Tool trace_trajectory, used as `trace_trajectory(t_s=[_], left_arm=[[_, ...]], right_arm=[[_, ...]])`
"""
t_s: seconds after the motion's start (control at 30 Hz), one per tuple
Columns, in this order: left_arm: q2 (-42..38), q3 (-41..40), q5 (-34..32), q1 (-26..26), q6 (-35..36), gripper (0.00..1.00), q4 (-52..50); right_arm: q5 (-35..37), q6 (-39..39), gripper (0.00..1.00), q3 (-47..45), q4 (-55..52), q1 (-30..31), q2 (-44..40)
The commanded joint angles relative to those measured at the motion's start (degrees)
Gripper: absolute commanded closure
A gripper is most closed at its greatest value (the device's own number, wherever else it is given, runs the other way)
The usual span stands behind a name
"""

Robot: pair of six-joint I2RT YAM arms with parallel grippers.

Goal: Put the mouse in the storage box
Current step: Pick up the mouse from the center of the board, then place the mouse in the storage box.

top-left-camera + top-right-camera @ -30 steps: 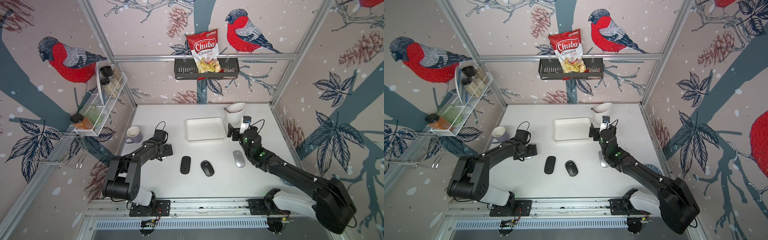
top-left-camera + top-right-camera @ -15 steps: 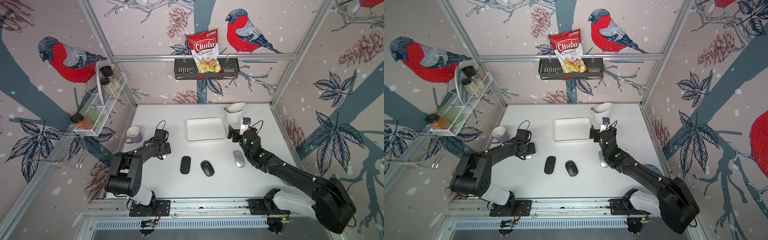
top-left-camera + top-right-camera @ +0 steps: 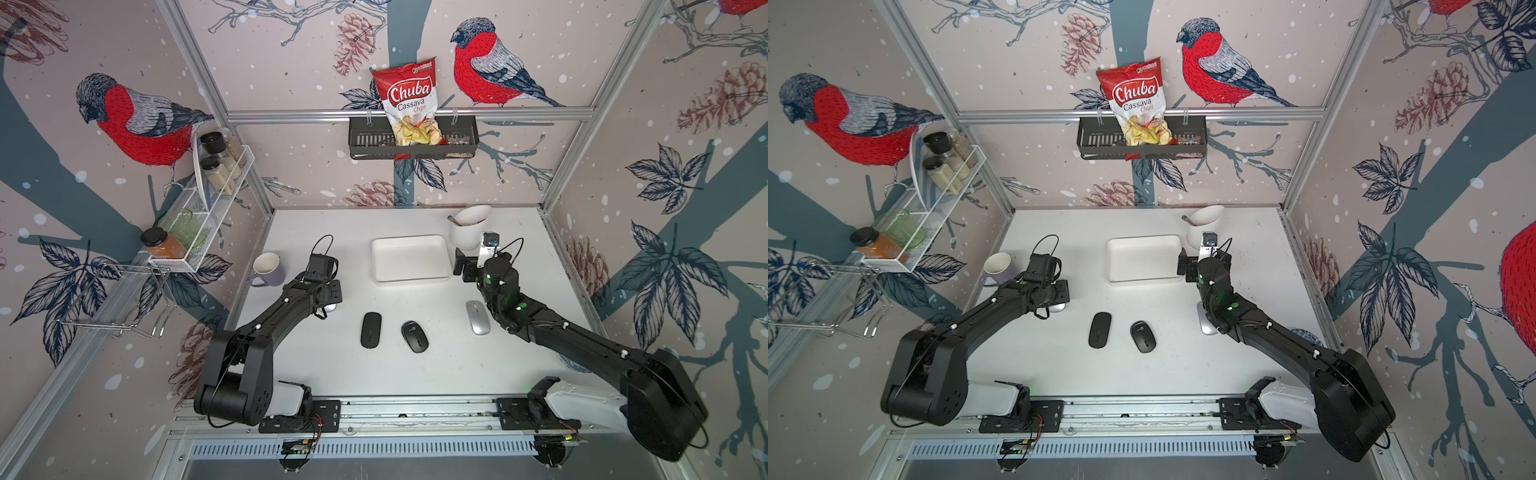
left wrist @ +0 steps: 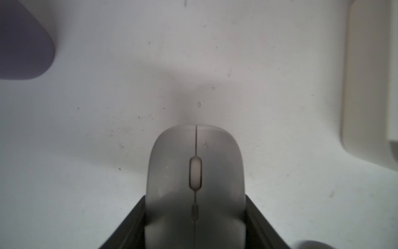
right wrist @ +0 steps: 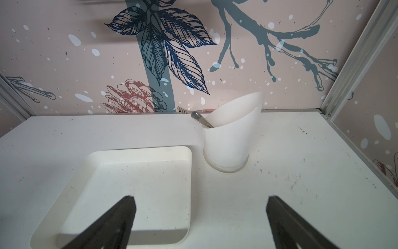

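Note:
The box's mug-side end [image 3: 388, 267] [image 4: 369, 79] is outward of my left gripper, toward the white cup. I need to raise my left gripper outward to clear the box's rim, then lower it and release.
A pale grey mouse [image 4: 195, 172] hangs above the white table with my left gripper [image 4: 195, 198] shut on it, one black jaw against each side. In a top view only its edge [image 3: 330, 308] peeks out under the left gripper [image 3: 328, 301]. The storage box [image 3: 411, 259], a shallow white tray, sits empty at mid-table, also in the right wrist view [image 5: 137, 189]. My right gripper [image 5: 200, 200] stands open over the box's right end, holding nothing. Two black mice [image 3: 371, 329] [image 3: 414, 336] and a silver mouse [image 3: 477, 317] lie in front of the box.
A purple mug [image 3: 267, 269] stands left of my left gripper. A tall white cup [image 3: 469, 226] with a spoon stands behind the box's right end. A black wall basket [image 3: 412, 137] holds a chips bag; a wire shelf [image 3: 208, 208] hangs on the left wall.
My left gripper's jaws have closed in from wide open onto the grey mouse. The right arm has stayed where it was.

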Motion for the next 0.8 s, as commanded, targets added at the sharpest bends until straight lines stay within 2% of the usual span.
trace_trajectory(t_s=[0.0,0.2,0.43,0.63,0.77], left_arm=[[-2.5,4.25,0.06,-3.12,-1.61,0.47,-2.6],[1.19,14.44,3.19,-10.89,-2.79,0.47,1.66],[16.52,23.53,9.19,-15.35,-4.12,0.47,10.05],[28.65,31.22,10.81,-16.4,-4.91,0.47,12.39],[33.42,34.33,8.0,-16.4,-4.64,0.47,10.25]], right_arm=[[-0.42,1.86,0.0,0.54,1.73,0.02,0.18],[-0.54,3.62,0.0,0.51,3.14,0.12,0.56],[0.57,5.48,0.0,-0.16,3.07,0.41,-0.63],[2.76,6.19,0.0,-1.96,2.88,0.6,-3.0],[3.57,5.96,0.0,-2.97,2.24,0.48,-4.61]])
